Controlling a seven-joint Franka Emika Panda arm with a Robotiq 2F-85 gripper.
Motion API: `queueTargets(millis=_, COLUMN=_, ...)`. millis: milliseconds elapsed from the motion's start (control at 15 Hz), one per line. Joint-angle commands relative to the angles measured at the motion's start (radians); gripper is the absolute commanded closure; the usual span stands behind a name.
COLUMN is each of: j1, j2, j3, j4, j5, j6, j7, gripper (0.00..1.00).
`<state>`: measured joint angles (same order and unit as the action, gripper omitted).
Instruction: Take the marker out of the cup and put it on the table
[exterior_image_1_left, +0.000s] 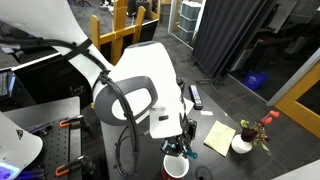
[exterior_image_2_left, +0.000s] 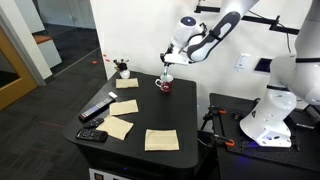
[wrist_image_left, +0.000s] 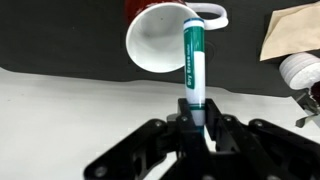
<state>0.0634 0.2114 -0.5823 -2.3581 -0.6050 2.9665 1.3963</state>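
I will next move my gripper off the red cup's opening and down to the bare black tabletop beside it to release the marker (wrist_image_left: 192, 60), as the marker's tip still overhangs the cup's rim.
In the wrist view my gripper (wrist_image_left: 196, 125) is shut on the teal-green and white marker (wrist_image_left: 192, 60), which sticks out from the fingers toward the red cup (wrist_image_left: 160, 40). The marker's far tip lies over the cup's rim, and the cup's mouth faces the camera. In an exterior view the gripper (exterior_image_2_left: 166, 72) hangs just above the cup (exterior_image_2_left: 165, 85) at the far side of the black table (exterior_image_2_left: 150, 118). In an exterior view the cup (exterior_image_1_left: 177, 163) shows below the gripper (exterior_image_1_left: 178, 148), with its lower part cut off by the picture's edge.
Several pale yellow paper notes (exterior_image_2_left: 161, 139) lie on the table, one also in an exterior view (exterior_image_1_left: 218, 137). A black remote-like bar (exterior_image_2_left: 97, 108) and another black device (exterior_image_2_left: 92, 135) lie near the table's edge. A white pot with red flowers (exterior_image_2_left: 123, 70) stands at a far corner.
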Motion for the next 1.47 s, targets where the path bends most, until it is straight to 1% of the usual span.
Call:
queueTargets(millis=0, j1=-0.025, j2=-0.110, j3=0.063, j4=-0.086, j5=0.049, j6=0.042, j7=-0.109, gripper=0.95)
queueTargets(millis=67, j1=-0.029, j2=-0.127, j3=0.086, j4=-0.100, j5=0.077, j6=0.040, j7=-0.147, gripper=0.95)
queueTargets(millis=200, j1=-0.045, j2=-0.169, j3=0.166, j4=-0.139, j5=0.214, j6=0.014, j7=-0.305, gripper=0.95)
queueTargets(millis=267, j1=-0.083, j2=-0.192, j3=0.250, j4=-0.154, j5=0.282, j6=-0.023, j7=-0.385, gripper=0.95)
queueTargets(millis=333, j1=-0.079, j2=-0.195, j3=0.292, j4=-0.156, j5=0.366, j6=-0.048, j7=-0.463, gripper=0.95)
queueTargets(millis=467, j1=-0.083, j2=-0.198, j3=0.375, j4=-0.138, j5=0.516, j6=-0.134, j7=-0.611, gripper=0.95)
queueTargets(millis=600, j1=-0.090, j2=-0.172, j3=0.424, j4=-0.085, j5=0.638, j6=-0.236, j7=-0.760, gripper=0.95)
queueTargets(millis=733, j1=-0.097, j2=-0.146, j3=0.438, j4=-0.035, j5=0.652, j6=-0.347, j7=-0.826, gripper=0.95)
queueTargets(millis=800, j1=-0.099, j2=-0.128, j3=0.436, j4=-0.011, j5=0.615, j6=-0.396, j7=-0.814, gripper=0.95)
queueTargets(millis=1000, j1=-0.106, j2=-0.071, j3=0.430, j4=0.054, j5=0.565, j6=-0.500, j7=-0.819, gripper=0.95)
queueTargets(millis=1200, j1=-0.105, j2=-0.005, j3=0.427, j4=0.101, j5=0.534, j6=-0.542, j7=-0.835, gripper=0.95)
queueTargets(millis=1400, j1=-0.096, j2=0.068, j3=0.425, j4=0.129, j5=0.516, j6=-0.535, j7=-0.862, gripper=0.95)
